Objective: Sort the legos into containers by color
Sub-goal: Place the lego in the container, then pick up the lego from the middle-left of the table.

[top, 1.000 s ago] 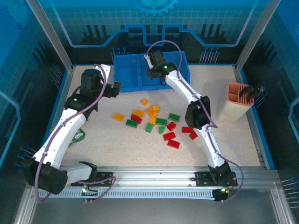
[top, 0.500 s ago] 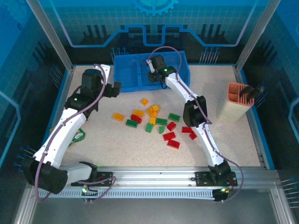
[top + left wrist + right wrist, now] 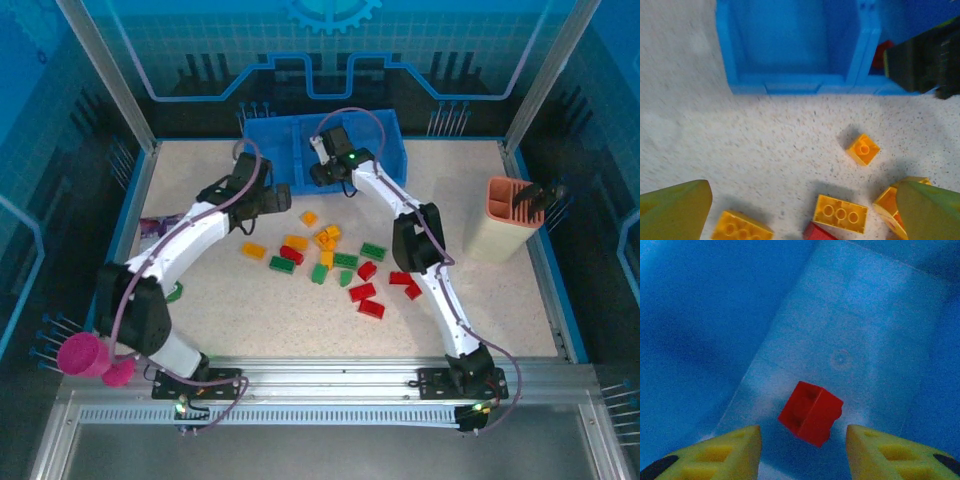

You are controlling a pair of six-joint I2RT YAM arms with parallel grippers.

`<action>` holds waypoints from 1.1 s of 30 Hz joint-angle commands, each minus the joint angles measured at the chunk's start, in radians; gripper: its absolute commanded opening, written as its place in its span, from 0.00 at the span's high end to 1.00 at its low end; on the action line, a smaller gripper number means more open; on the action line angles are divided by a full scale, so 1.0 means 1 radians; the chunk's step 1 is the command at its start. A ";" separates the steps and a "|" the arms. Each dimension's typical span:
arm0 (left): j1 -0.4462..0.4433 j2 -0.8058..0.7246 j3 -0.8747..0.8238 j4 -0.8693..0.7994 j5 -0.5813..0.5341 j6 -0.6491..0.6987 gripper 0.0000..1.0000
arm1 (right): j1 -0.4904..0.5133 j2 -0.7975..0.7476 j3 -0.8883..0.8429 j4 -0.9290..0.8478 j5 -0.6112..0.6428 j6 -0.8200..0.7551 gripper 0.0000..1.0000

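One orange lego lies apart from the others with bare tabletop around it, so I should move my left gripper back and down over it and close.
The blue tray (image 3: pixel 268 150) stands at the back of the table. My right gripper (image 3: pixel 322 172) hangs over the compartment next to its left one. In the right wrist view its yellow fingers (image 3: pixel 725 450) stand apart, open, with a small red lego (image 3: pixel 811 412) lying free on the tray floor (image 3: pixel 855 340) between them. My left gripper (image 3: pixel 277 197) is open just in front of the tray, above orange legos (image 3: pixel 841 213) and a small orange one (image 3: pixel 863 149). Red, green and orange legos (image 3: pixel 345 262) lie scattered mid-table. The left compartment (image 3: pixel 790 40) holds nothing.
An orange-pink slotted holder (image 3: pixel 510 225) stands at the right. A magenta cup (image 3: pixel 85 355) sits at the near left by the left arm's base. A purple packet (image 3: pixel 155 228) and a green item (image 3: pixel 172 291) lie at the left edge.
My right gripper has opened and let the red lego go into the tray. My left arm has swung right and forward, from the left side to the legos in front of the tray.
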 commanded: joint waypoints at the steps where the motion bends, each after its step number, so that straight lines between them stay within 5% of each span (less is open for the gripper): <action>1: -0.006 0.035 0.014 -0.017 -0.012 -0.148 0.05 | 0.025 -0.181 -0.110 0.079 -0.048 -0.034 0.51; 8: -0.001 -0.001 -0.097 -0.151 -0.100 -0.446 0.06 | 0.036 -0.387 -0.389 0.204 -0.063 -0.039 0.50; 14: 0.032 -0.015 -0.266 -0.076 0.007 -0.766 0.15 | 0.033 -0.509 -0.617 0.344 -0.073 0.004 0.50; 22: 0.043 -0.006 -0.343 -0.016 -0.075 -0.843 0.15 | 0.026 -0.614 -0.797 0.415 -0.074 0.050 0.50; 33: 0.082 0.102 -0.358 0.150 -0.050 -0.835 0.17 | 0.020 -0.758 -1.006 0.446 -0.064 0.104 0.49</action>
